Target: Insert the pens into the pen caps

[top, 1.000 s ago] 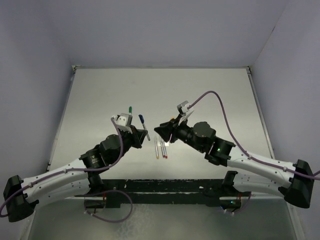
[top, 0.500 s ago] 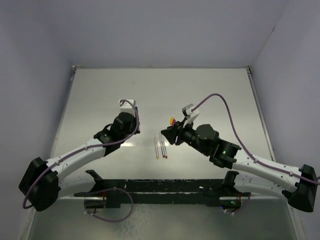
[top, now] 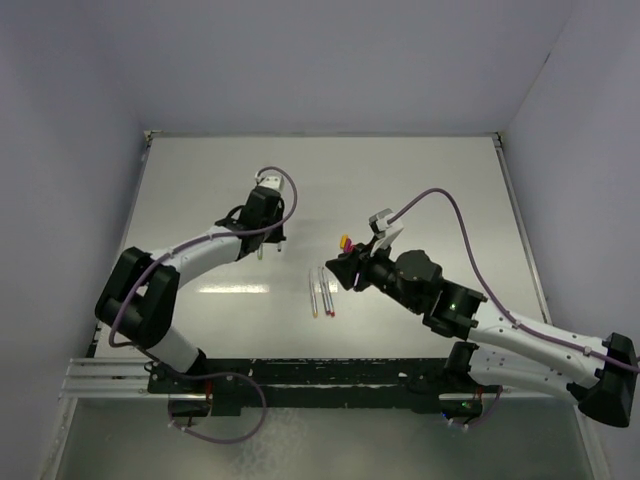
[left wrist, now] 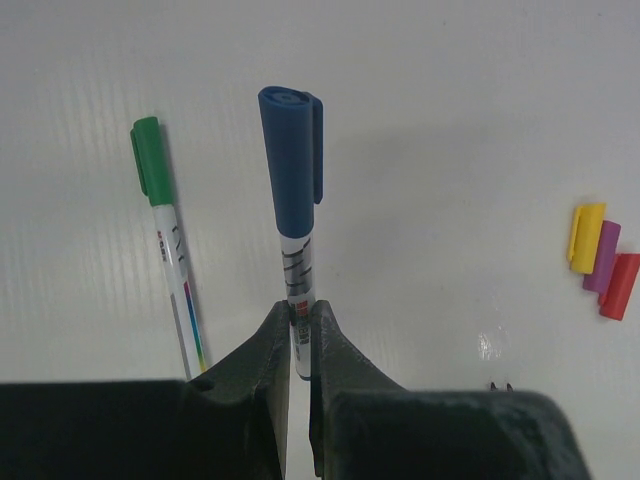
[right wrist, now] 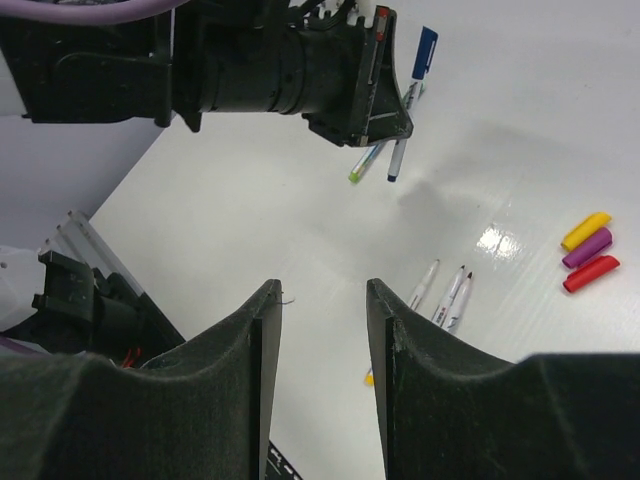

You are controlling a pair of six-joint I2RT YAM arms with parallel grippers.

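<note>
The left gripper lowers this pen beside the green-capped pen next and lets go of it, since its blue cap (left wrist: 292,150) is on.
My left gripper (left wrist: 298,312) is shut on the tail of a pen wearing a blue cap (left wrist: 292,150), low over the table. A pen with a green cap (left wrist: 165,240) lies just left of it. From above, the left gripper (top: 270,232) reaches to the table's middle left. Three uncapped pens (top: 321,295) lie side by side at the centre. Loose yellow (left wrist: 587,236), purple (left wrist: 603,256) and red (left wrist: 620,285) pen caps sit together to the right. My right gripper (right wrist: 320,290) hangs open and empty above the table, near the three pens (right wrist: 440,290) and the caps (right wrist: 587,248).
The left arm's black wrist (right wrist: 300,70) fills the top of the right wrist view. The table's raised rim (top: 320,133) runs along the far side, with grey walls around. A black rail (top: 330,375) carries both arm bases at the near edge.
The left arm has stretched out and swung toward the far side of the table, carrying the blue-capped pen. The right gripper has drifted slightly right and stayed open.
</note>
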